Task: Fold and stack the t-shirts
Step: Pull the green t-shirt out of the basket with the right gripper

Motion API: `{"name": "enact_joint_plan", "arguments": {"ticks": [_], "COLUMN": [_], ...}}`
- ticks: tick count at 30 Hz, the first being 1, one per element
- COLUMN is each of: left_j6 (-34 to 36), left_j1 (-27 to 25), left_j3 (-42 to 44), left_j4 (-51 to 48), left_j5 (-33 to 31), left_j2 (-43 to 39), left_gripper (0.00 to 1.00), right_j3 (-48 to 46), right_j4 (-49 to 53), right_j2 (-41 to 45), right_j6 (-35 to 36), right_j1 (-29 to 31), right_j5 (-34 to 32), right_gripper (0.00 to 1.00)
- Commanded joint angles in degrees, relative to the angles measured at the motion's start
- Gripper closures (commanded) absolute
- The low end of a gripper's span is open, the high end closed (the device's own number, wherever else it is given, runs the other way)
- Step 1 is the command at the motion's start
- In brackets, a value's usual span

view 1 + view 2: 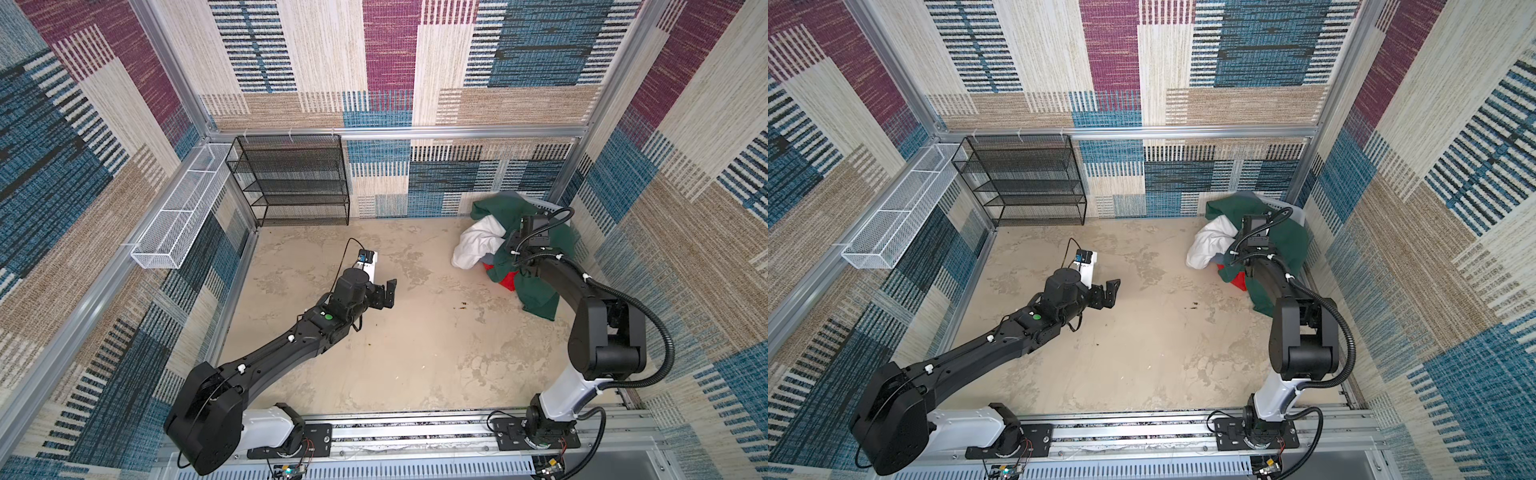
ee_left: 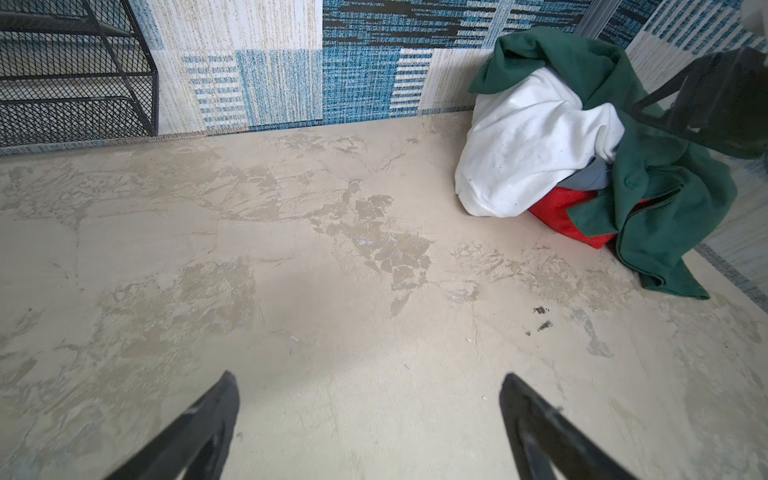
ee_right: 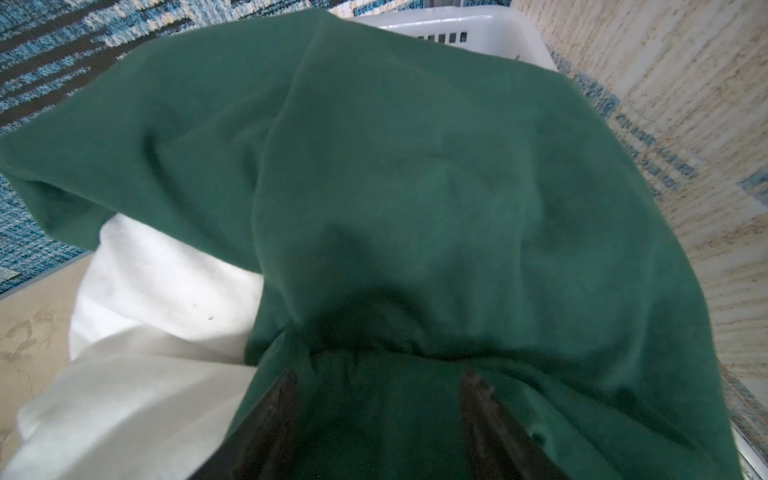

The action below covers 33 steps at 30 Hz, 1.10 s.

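My right gripper will next lower slightly and close its fingers on the green t-shirt's bunched fold, because the fold is still just below its open fingers.
The t-shirts lie heaped in the far right corner. A dark green t-shirt drapes over the pile and down onto the table. Under it show a white t-shirt, a red one and a grey one. My right gripper is just above the green cloth, fingers apart, with a gathered fold lying just below them. In both top views its fingers are hidden under the wrist. My left gripper hovers open and empty over the table's middle, well left of the pile.
A pale perforated plastic basket sits behind the pile against the corner. A black mesh shelf stands at the back left, with a white wire basket on the left wall. Patterned walls close in three sides.
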<state>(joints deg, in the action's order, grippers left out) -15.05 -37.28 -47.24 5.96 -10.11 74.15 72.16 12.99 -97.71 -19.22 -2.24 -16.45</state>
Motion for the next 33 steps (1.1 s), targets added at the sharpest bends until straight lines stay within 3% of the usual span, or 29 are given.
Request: {"name": "enact_joint_plan", "arguments": {"ticks": [1,6,13,18,30,33], "left_j6": [-1.3,-1.65,-1.83,-1.83,-2.18,-2.09], "left_j1": [0.01,0.01,-0.03,0.01,0.01,0.01], "left_j3": [0.31,0.88,1.36,1.11,-0.12,-0.43], "left_j4": [-0.42,-0.42,-0.01,-0.77,-1.92,-1.97], "left_j5": [0.32,-0.08,-0.38,-0.27,1.69,2.02], "left_j2": [-0.67,-1.27,-1.31,-1.23,-2.01,-1.66], "left_gripper": [0.02,0.02,0.02,0.02,0.02,0.02], "right_j3": [0.1,-0.87,-3.47,-4.51,-6.4,-7.15], "right_j4": [0.13,1.24,-0.46,-2.75,-4.52,-4.77], "right_j2": [-0.11,-0.82,0.75,1.78,9.9,13.71], "right_j6": [-1.07,-1.78,-2.01,-1.87,-2.75,-2.14], "right_j1": [-1.08,-2.21,-2.8,-3.64,-3.66,-3.65], "right_j5": [4.81,7.52,7.89,10.01,12.27,15.67], "right_gripper": [0.37,0.46,0.74,1.0,1.0,1.0]}}
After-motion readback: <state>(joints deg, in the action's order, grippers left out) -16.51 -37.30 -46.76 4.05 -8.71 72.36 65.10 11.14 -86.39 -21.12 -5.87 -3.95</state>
